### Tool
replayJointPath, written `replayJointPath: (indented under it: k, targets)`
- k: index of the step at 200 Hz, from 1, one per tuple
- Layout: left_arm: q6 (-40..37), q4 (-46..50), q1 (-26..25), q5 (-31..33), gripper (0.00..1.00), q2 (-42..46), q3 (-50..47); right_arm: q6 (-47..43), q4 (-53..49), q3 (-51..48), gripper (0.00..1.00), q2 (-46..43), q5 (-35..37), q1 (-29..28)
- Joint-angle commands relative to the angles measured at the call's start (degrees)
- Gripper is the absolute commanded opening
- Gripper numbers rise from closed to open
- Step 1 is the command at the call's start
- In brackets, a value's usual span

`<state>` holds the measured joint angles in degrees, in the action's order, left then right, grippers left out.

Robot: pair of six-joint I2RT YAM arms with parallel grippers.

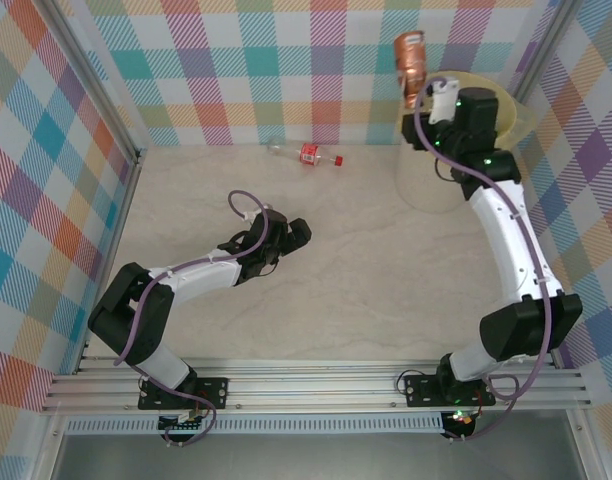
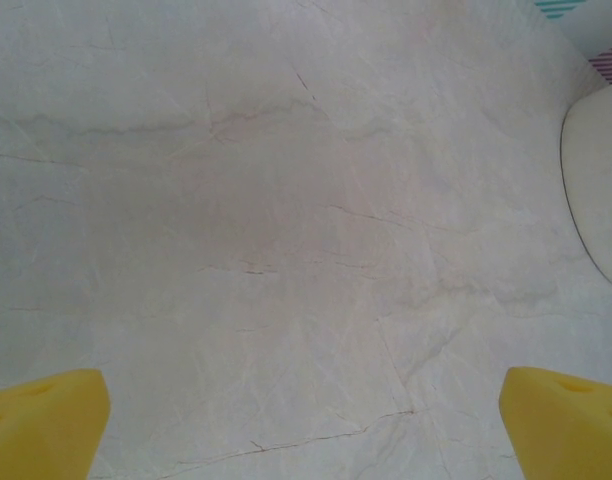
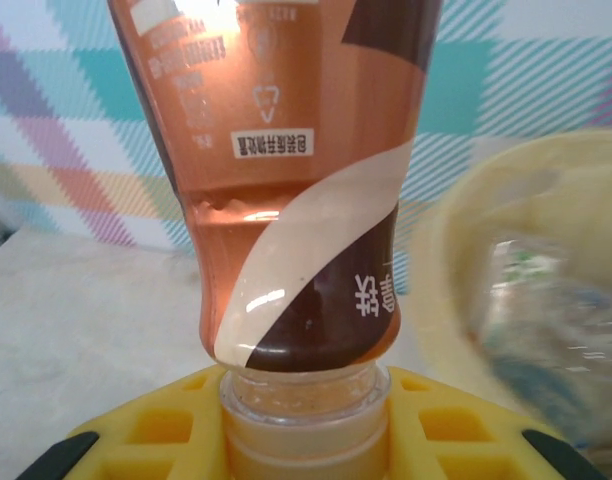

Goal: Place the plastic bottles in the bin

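Observation:
My right gripper will move across the bin's rim to over the bin's opening [image 1: 505, 112] and let go of the bottle's neck, because the amber bottle [image 1: 411, 58] still stands beside that rim.
My right gripper [image 1: 423, 92] is shut on the neck of an amber bottle [image 1: 411, 58] with an orange and brown label, held up beside the left rim of the pale-yellow bin [image 1: 516, 112]. In the right wrist view the amber bottle [image 3: 296, 200] rises from between my yellow fingers [image 3: 166, 425], and the bin [image 3: 506, 270] with crumpled bottles inside lies to the right. A small clear bottle with a red label [image 1: 308, 153] lies on the table by the back wall. My left gripper [image 1: 286, 232] rests open over bare table, its yellow fingertips [image 2: 41, 420] wide apart.
Checked walls close in the table on three sides. The marble-look tabletop [image 1: 366, 290] spreads between the arms. The bin's pale side [image 2: 598, 190] shows at the right edge of the left wrist view.

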<state>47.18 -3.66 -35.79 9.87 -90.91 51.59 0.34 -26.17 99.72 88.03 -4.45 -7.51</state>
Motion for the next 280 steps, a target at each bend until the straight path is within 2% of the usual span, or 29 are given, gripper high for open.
replayJointPath:
  k: [1,28,55,74,83,102,126,147,165,183,208,246,280]
  targets:
    - [0.7,-1.7,0.4,-0.5,1.00,0.1,1.1,-0.6,-5.3,3.6,0.20,2.8,1.9,4.8]
    - [0.6,-1.1,0.4,0.2,1.00,0.8,0.8,-1.0,-11.1,9.9,0.21,7.6,3.0,10.1]
    - [0.6,-0.8,0.4,0.6,1.00,1.1,0.6,-2.7,-15.0,15.9,0.22,13.4,3.2,12.8]
    - [0.7,-0.6,0.4,0.8,1.00,1.2,0.5,-1.6,-18.2,21.8,0.24,18.0,8.0,14.1]
    - [0.8,-0.4,0.4,1.1,1.00,1.3,0.4,-1.5,-20.2,25.0,0.29,20.3,10.8,14.2]
    - [0.8,0.1,0.4,1.8,1.00,1.7,0.3,-0.9,-25.5,32.2,0.50,24.6,15.8,14.2]
    - [0.7,0.6,0.5,2.5,1.00,1.9,0.2,2.4,-27.8,35.5,0.64,25.5,20.3,14.2]
    - [0.6,1.0,0.5,2.4,1.00,1.9,0.5,4.7,-26.8,35.0,0.72,23.5,20.6,14.2]
    - [0.7,2.3,0.6,2.5,1.00,1.4,1.5,6.0,-25.8,34.0,0.76,21.3,17.5,14.1]
    - [0.7,2.6,0.6,2.5,1.00,0.8,2.2,6.9,-24.0,31.0,0.82,18.4,11.0,13.8]
    - [0.7,2.8,0.6,2.5,1.00,0.4,2.7,7.4,-16.5,22.2,1.00,12.7,-3.7,12.6]
    - [2.3,4.9,1.1,3.9,1.00,0.5,3.3,6.8,-1.1,9.5,1.00,7.8,-25.1,7.6]
    - [4.3,8.3,1.9,5.5,1.00,1.4,3.3,4.4,1.8,8.9,1.00,13.9,-32.4,2.4]
